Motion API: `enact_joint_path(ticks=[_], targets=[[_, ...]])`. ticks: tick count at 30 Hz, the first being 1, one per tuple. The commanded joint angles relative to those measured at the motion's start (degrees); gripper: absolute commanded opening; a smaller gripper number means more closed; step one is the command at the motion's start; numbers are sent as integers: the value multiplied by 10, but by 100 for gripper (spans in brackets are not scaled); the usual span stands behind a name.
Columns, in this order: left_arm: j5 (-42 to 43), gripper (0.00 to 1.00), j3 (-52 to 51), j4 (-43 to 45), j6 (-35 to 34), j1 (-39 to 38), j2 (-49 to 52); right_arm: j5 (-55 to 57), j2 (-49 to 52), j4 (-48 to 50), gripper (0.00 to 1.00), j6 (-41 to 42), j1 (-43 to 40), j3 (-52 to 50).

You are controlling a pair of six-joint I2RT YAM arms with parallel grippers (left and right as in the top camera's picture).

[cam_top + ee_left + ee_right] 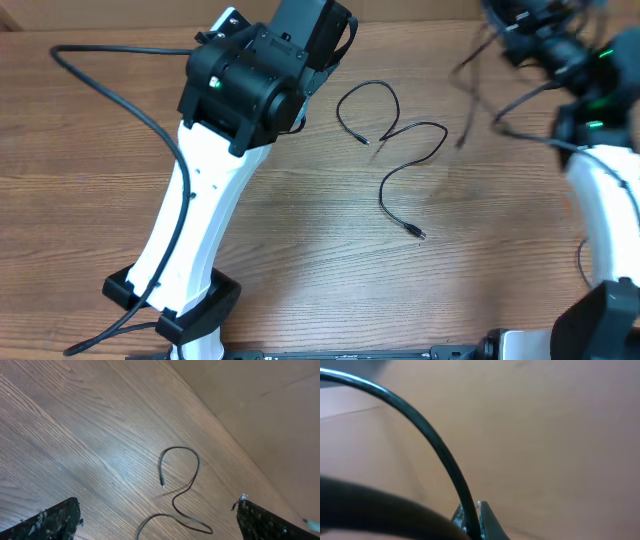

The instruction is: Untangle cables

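The second cable hangs clear of the S-shaped one, so next I need to move my right gripper to the right in the overhead view and down toward the table.
One thin black cable [410, 150] lies loose on the wooden table in an S-shaped curl, with a small plug at each end. It also shows in the left wrist view [186, 477]. My left gripper [159, 504] is open and empty above it, fingers wide apart; in the overhead view it is hidden under the left arm's wrist [300, 45]. My right gripper [472, 512] is shut on a second black cable [440, 450] and is raised at the far right. In the overhead view that cable [468, 95] hangs blurred below the gripper [505, 35].
The left arm's white link [200, 215] crosses the table's left half, with a thick black arm wire [120, 95] looping beside it. The right arm [600, 190] stands along the right edge. A tan wall [260, 405] lies beyond the table's far edge.
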Motion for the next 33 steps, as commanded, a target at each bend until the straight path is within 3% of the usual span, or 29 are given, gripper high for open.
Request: enact_joint_path(ticks=[1,6,13,16,22,27,28,29,30,33], targets=[[-11,99,-1,-2,9,0,14,102,-12,-60,4,-122,-59,35],[-12,100,-2,-2,9,1,22,241,24,-97,4,-183,-140,35],[-11,99,-2,-2,9,2,22,253,141,-57,4,-161,-187,63],[-11,100,-2,-2,9,2,22,319,197,-85,4,-73,-187,106],[-11,100,-2,-2,9,2,22,390,296,-94,4,216,-202,178],[-11,100,-2,-2,9,2,22,392,331,-94,5,257,-232,185],[-11,100,-2,-2,9,2,22,385,336,-99,15,255,-236,185],[-12,100,-2,-2,9,2,22,384,340,-105,43,253,-237,185],[-12,100,-2,-2,9,2,22,382,344,-122,100,243,-238,185],[-11,99,-2,-2,9,2,22,388,354,-213,100,187,-235,185]])
